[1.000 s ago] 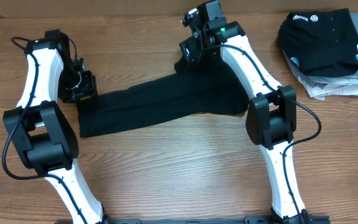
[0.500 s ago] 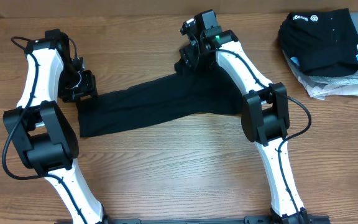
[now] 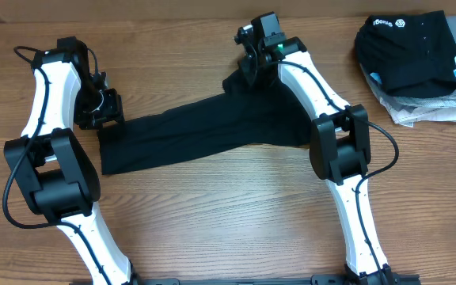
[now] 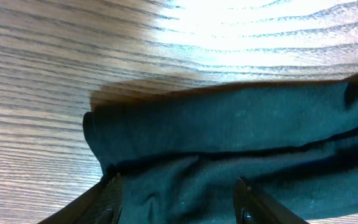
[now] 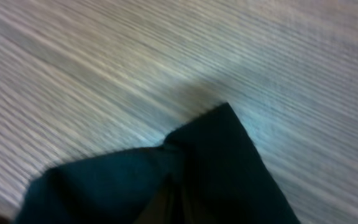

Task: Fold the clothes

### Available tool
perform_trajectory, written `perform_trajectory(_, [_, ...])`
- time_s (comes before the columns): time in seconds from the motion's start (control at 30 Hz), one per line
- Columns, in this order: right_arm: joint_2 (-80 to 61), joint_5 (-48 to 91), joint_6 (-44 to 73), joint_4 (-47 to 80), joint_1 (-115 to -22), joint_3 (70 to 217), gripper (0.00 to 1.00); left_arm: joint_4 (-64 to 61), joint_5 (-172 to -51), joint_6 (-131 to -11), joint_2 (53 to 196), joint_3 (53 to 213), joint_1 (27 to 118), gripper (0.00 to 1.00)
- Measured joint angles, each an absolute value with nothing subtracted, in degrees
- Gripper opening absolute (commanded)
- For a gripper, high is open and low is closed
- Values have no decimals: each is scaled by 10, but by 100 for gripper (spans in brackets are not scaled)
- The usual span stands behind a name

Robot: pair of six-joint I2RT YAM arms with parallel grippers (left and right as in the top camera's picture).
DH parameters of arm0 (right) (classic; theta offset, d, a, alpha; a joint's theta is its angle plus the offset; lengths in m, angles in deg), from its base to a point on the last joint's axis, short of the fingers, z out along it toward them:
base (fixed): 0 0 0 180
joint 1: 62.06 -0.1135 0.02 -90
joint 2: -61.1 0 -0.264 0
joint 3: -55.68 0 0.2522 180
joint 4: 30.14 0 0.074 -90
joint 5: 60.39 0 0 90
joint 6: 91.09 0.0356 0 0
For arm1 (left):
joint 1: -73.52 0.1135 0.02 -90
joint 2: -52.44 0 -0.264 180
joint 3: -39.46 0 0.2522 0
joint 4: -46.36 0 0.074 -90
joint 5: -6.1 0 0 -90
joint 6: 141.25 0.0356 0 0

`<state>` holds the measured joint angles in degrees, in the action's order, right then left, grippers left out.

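Observation:
Next I need to lift my right gripper, lower it onto the T-shirt's end nearest the stack (image 3: 294,115) and release, as that lies back and to its right in the overhead view.
The clothes, a plain black T-shirt (image 3: 204,131), lie as a long band across the middle of the wooden table. My left gripper (image 3: 108,111) rests at the band's left end. In the left wrist view its jaws stand apart over the fabric (image 4: 229,130), and the gap of the left gripper (image 4: 178,202) is empty. My right gripper (image 3: 248,67) is at a corner on the shirt's far side, to the left of the shirt's right end. In the right wrist view that corner (image 5: 222,155) rises to a point around the shut right gripper (image 5: 178,199), which pinches the cloth.
A stack of folded garments (image 3: 414,59) sits at the back right, a black piece with a white logo on top of grey and white ones. Bare wooden table (image 3: 228,214) stretches in front of the shirt between the two arm bases.
My right gripper has shut on the shirt's far corner after moving down to the cloth there. The left arm and its jaws have stayed as they were.

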<state>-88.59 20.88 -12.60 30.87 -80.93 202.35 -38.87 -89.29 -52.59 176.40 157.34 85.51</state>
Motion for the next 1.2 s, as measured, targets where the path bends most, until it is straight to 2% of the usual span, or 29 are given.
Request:
perform_trajectory(0.17, [-895, 209, -119, 391, -803, 2091, 4, -381, -893, -526, 1764, 1573, 855, 60])
perform_trajectory(0.33, [-896, 209, -115, 508, -803, 2260, 8, -371, -893, -526, 1764, 1573, 855, 61])
perform_trajectory(0.47, [-894, 208, -96, 653, -803, 2388, 7, -365, -893, -526, 1764, 1573, 855, 61])
perform_trajectory(0.63, [-894, 209, -55, 800, -801, 2435, 4, -360, -893, -526, 1764, 1573, 855, 62])
perform_trajectory(0.83, [-894, 175, 20, 808, -784, 2435, 4, -357, -893, -526, 1764, 1573, 855, 66])
perform_trajectory(1.03, [-893, 153, 81, 808, -766, 2433, 4, -357, -893, -526, 1764, 1573, 855, 65])
perform_trajectory(1.2, [-857, 156, 99, 807, -761, 2368, 4, -359, -893, -526, 1764, 1573, 855, 65])
